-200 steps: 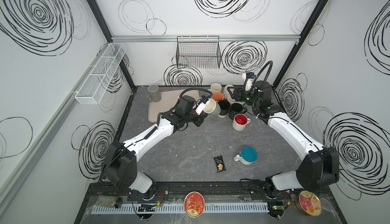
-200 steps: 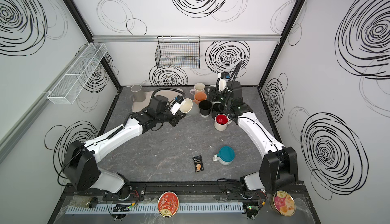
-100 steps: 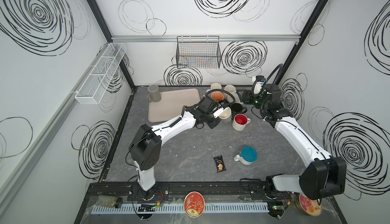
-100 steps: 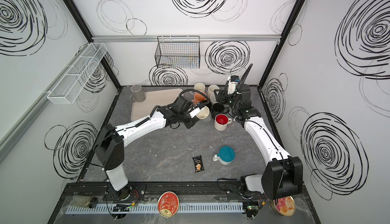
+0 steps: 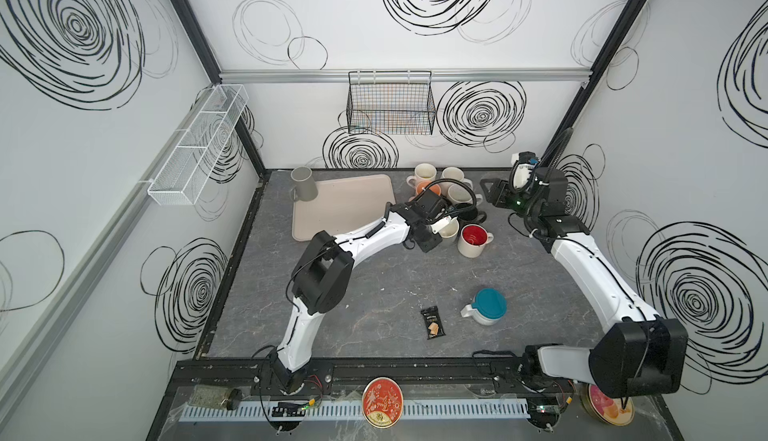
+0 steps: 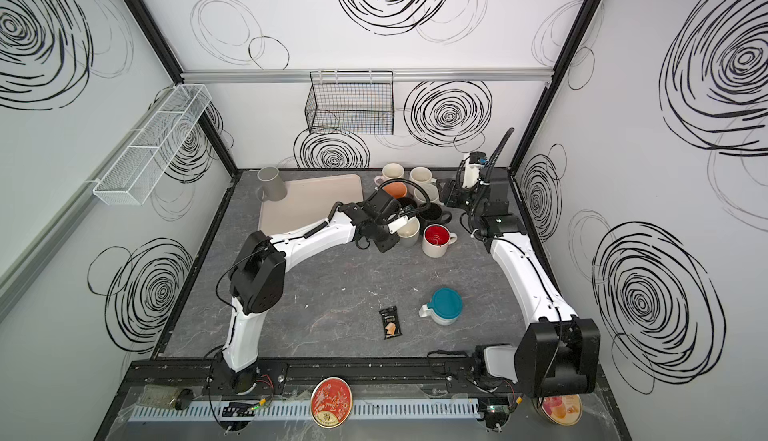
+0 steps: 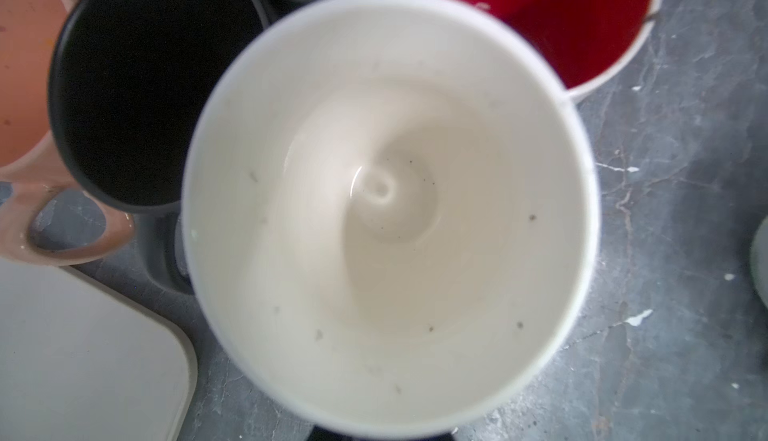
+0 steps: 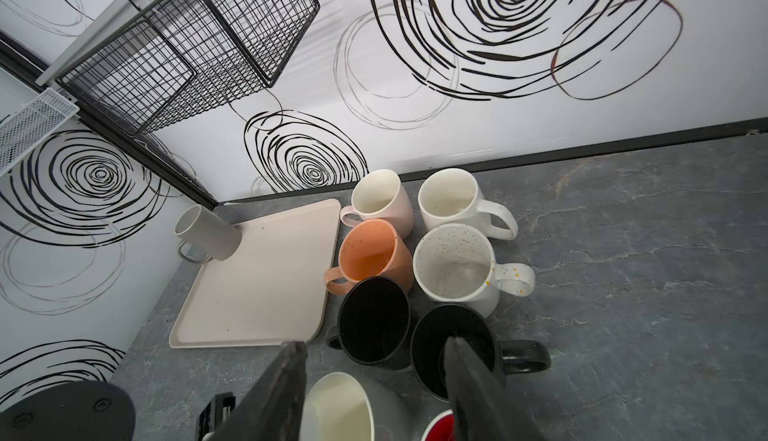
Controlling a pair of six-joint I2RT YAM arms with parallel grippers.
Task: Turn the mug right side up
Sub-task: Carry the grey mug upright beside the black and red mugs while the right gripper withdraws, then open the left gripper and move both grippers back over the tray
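Observation:
The grey mug's opening already faces up, so my left gripper will next lower the grey mug onto the spot (image 5: 447,245) on the tabletop beside the red-lined mug and let go of it.
The mug (image 7: 386,210) is grey outside and cream inside. It stands mouth up beside the red-lined mug (image 5: 473,238), at the front of the mug cluster in both top views (image 6: 409,231). My left gripper (image 5: 441,224) is shut on its near side; in the left wrist view the mug hides the fingers. The mug's rim also shows in the right wrist view (image 8: 345,410). My right gripper (image 8: 374,360) hangs open above the two black mugs (image 8: 374,326), holding nothing; in a top view it sits at the back right (image 5: 488,189).
Upright cream, orange and speckled mugs (image 5: 455,193) crowd the back. A beige tray (image 5: 340,206) lies at the back left with an upside-down grey mug (image 5: 303,184). An upside-down teal-bottomed mug (image 5: 486,306) and a dark snack packet (image 5: 433,322) lie nearer the front.
My left arm carried the mug right and forward from above the tray edge to the spot beside the red-lined mug, mouth now up. My right gripper drew back toward the right wall.

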